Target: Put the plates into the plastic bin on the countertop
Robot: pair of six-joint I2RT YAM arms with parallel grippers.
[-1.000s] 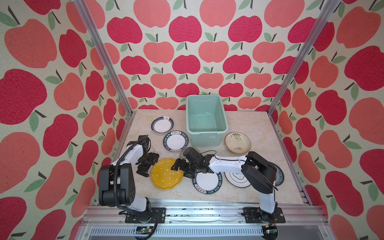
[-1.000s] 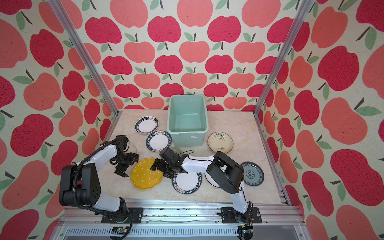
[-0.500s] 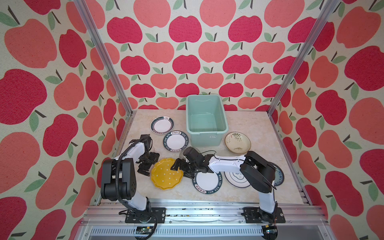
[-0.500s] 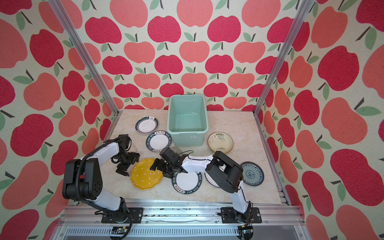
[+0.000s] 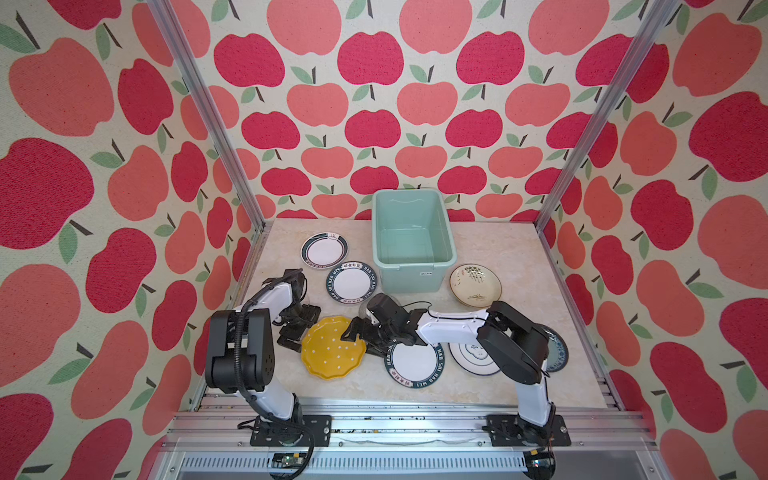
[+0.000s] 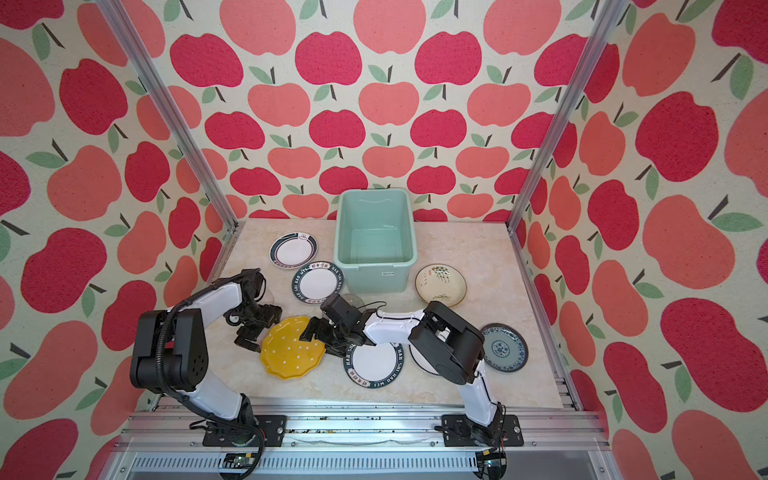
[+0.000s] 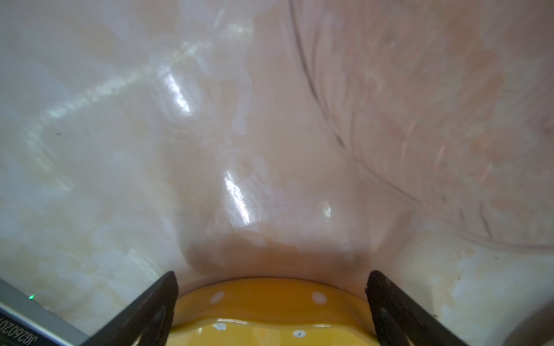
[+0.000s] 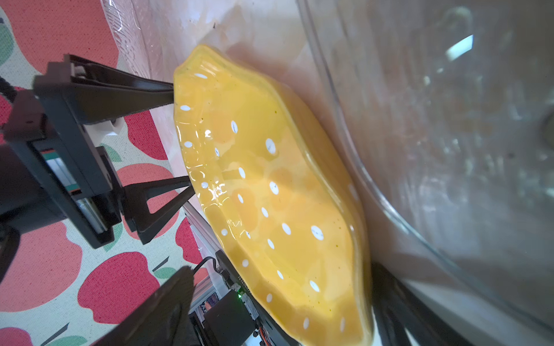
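I need to move my right gripper slightly toward my left gripper next, farther over the yellow plate's rim (image 5: 364,345) (image 8: 362,314), and close, as that rim lies between its open fingers.
A yellow dotted scalloped plate (image 5: 333,347) (image 6: 293,348) lies on the countertop (image 5: 507,257) between both arms. My left gripper (image 5: 296,332) (image 7: 271,299) is open at its left edge, and the rim (image 7: 269,287) sits between the fingertips (image 8: 168,90). My right gripper (image 5: 356,337) (image 8: 278,299) is open, and its jaws straddle the right rim, one above and one below. The mint-green plastic bin (image 5: 411,276) (image 6: 376,276) stands at the back with no plates in it. Green-rimmed plates (image 5: 324,250) (image 5: 352,282) (image 5: 415,363) lie around.
A cream plate (image 5: 476,284) lies right of the bin. A white plate (image 5: 471,359) and a blue-patterned plate (image 6: 503,347) are partly hidden under the right arm. A clear glass plate (image 6: 352,300) (image 8: 419,149) sits just behind the right gripper. Another glass rim (image 7: 419,134) is near the left gripper.
The left arm's upper links have shifted a little to the right. Both grippers stay at the yellow plate's edges, and the right jaws have stayed as wide open.
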